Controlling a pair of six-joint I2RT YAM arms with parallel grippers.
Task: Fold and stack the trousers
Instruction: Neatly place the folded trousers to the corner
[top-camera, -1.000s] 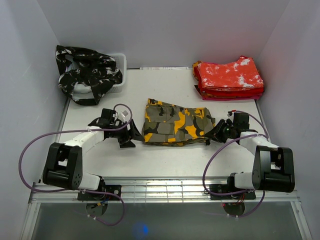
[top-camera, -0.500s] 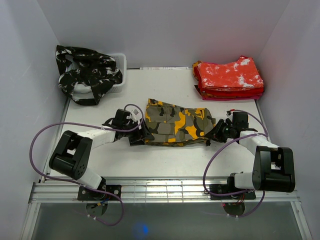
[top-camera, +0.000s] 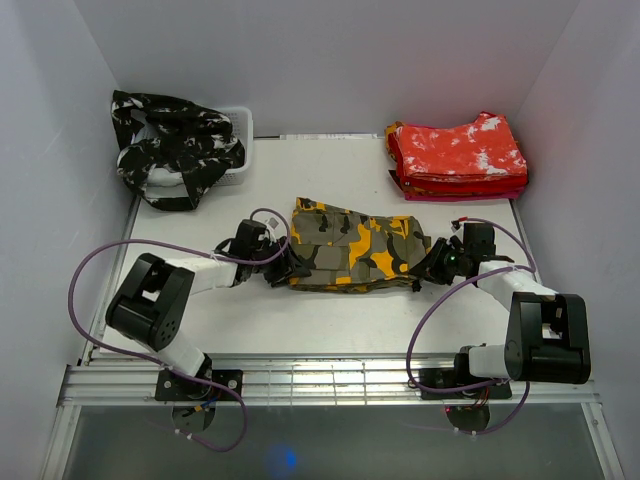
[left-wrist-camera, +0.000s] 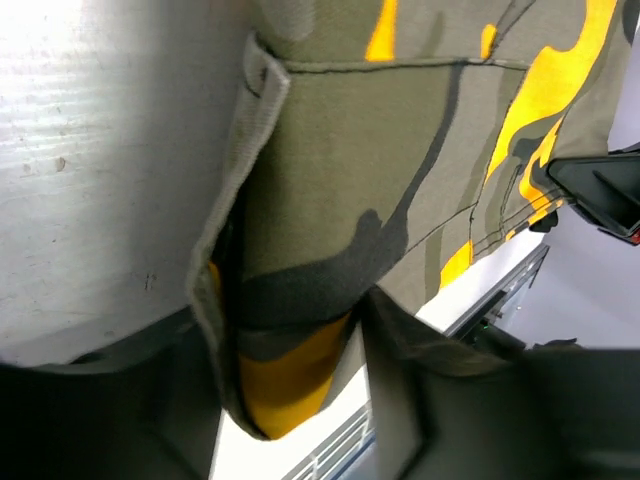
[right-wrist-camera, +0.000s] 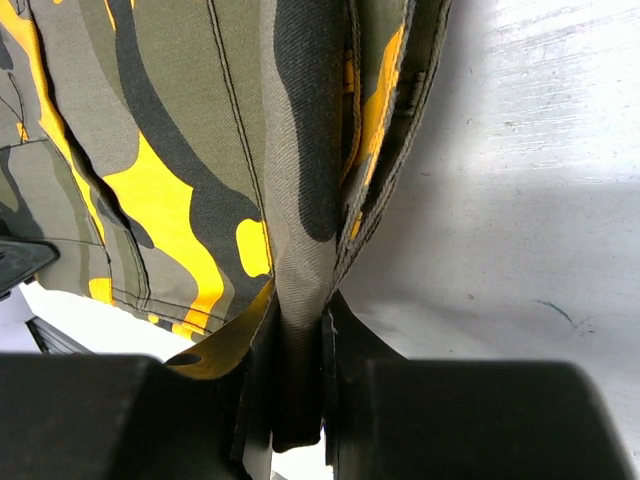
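Note:
My right gripper will lift the pinched edge of the olive trousers (top-camera: 355, 248), already folded, outward over the red-and-white stack (top-camera: 465, 150), then go down and let go, because that stack is outward of my gripper.
Olive trousers (top-camera: 355, 248) with orange-yellow and black patches lie folded in the middle of the table (top-camera: 330, 325). My left gripper (top-camera: 285, 268) is at their left edge. In the left wrist view the folded cloth corner (left-wrist-camera: 300, 300) sits between its fingers, the gripper (left-wrist-camera: 285, 320) is open, and a strip of table still shows beside the right finger (left-wrist-camera: 450, 400). My right gripper (top-camera: 428, 268) is at the right edge. The right wrist view shows this gripper (right-wrist-camera: 300, 330) shut on a pinched fold of the trousers (right-wrist-camera: 200, 150).
A folded stack of red-and-white trousers (top-camera: 460, 158) lies at the back right. Black-and-white trousers (top-camera: 180, 150) hang over a white basket (top-camera: 240, 125) at the back left. White walls close in three sides, and a metal rail (top-camera: 330, 365) runs along the near edge.
My left arm has slid right until its fingers straddle the left edge of the olive trousers, and its jaws have narrowed. The right gripper and the cloth have stayed put.

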